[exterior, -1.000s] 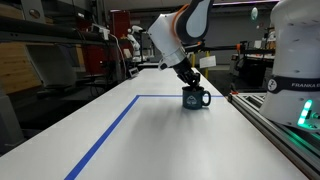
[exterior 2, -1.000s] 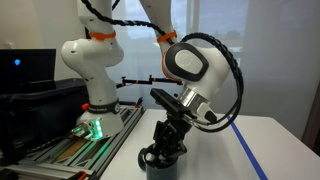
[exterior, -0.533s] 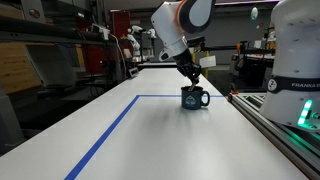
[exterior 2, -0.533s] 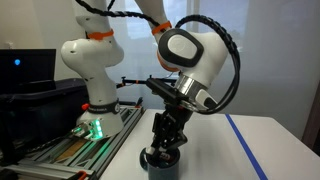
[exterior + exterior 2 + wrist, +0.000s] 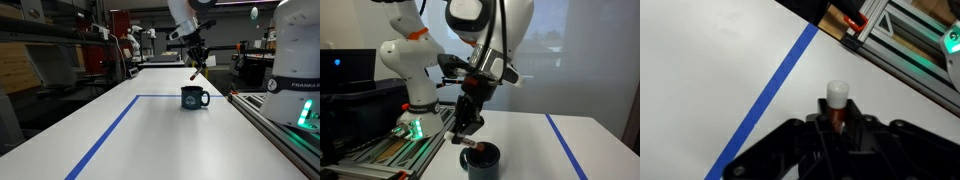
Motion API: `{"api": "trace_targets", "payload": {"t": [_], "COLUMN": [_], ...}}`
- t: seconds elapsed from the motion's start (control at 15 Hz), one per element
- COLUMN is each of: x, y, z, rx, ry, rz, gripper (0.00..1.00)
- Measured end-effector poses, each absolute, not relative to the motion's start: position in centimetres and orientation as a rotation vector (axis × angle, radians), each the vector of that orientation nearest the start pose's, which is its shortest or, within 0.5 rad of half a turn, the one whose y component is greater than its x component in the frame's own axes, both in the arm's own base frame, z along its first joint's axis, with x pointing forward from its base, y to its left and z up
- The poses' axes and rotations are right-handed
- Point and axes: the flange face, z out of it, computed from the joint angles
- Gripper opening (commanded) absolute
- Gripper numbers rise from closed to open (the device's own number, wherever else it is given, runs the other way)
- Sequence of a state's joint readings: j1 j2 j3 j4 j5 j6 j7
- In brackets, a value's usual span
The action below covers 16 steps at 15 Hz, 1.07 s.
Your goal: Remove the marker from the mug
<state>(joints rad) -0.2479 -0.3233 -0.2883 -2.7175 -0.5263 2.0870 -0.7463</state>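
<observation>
The marker in my gripper will next go outward away from the mug [image 5: 193, 97], down to the open tabletop by the blue tape line, clear of the mug, and I will release it.
The dark glossy mug [image 5: 193, 97] stands upright on the white table, near the corner of the blue tape line; it also shows in an exterior view [image 5: 480, 160]. My gripper [image 5: 197, 63] hangs well above the mug and is shut on the marker [image 5: 198, 71], a thin reddish stick that points down. In an exterior view the gripper [image 5: 468, 126] holds the marker [image 5: 471, 144] with its tip just above the mug's rim. In the wrist view the gripper [image 5: 837, 126] clamps the marker [image 5: 837, 98], whose white cap sticks out past the fingers. The mug is out of the wrist view.
A blue tape line [image 5: 108, 130] runs along the table and shows in the wrist view [image 5: 780, 78]. My white robot base [image 5: 295, 60] and a metal rail [image 5: 268, 118] stand along the table's edge by the mug.
My gripper has risen from down at the mug to well above it, lifting the marker out of the mug. The mug has stayed in place.
</observation>
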Motion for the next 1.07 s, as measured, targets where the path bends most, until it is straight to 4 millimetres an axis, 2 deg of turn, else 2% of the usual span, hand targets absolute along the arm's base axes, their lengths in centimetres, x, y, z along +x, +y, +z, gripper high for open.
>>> {"api": "trace_targets", "payload": {"t": [0.2, 0.4, 0.53, 0.8, 1.07], "x": [28.9, 30.0, 31.4, 34.5, 37.4], "y": [-21.3, -21.6, -21.3, -20.9, -21.3], "z": [31.9, 32.3, 31.9, 29.2, 25.1], "rx": [-3.103, -3.203, -3.268, -3.34, -3.334], "ry": [-0.736, -0.637, -0.587, -0.479, -0.439], "rz": [0.585, 0.45, 0.359, 0.275, 0.334], "gripper": [0.05, 0.05, 0.05, 0.05, 0.05]}}
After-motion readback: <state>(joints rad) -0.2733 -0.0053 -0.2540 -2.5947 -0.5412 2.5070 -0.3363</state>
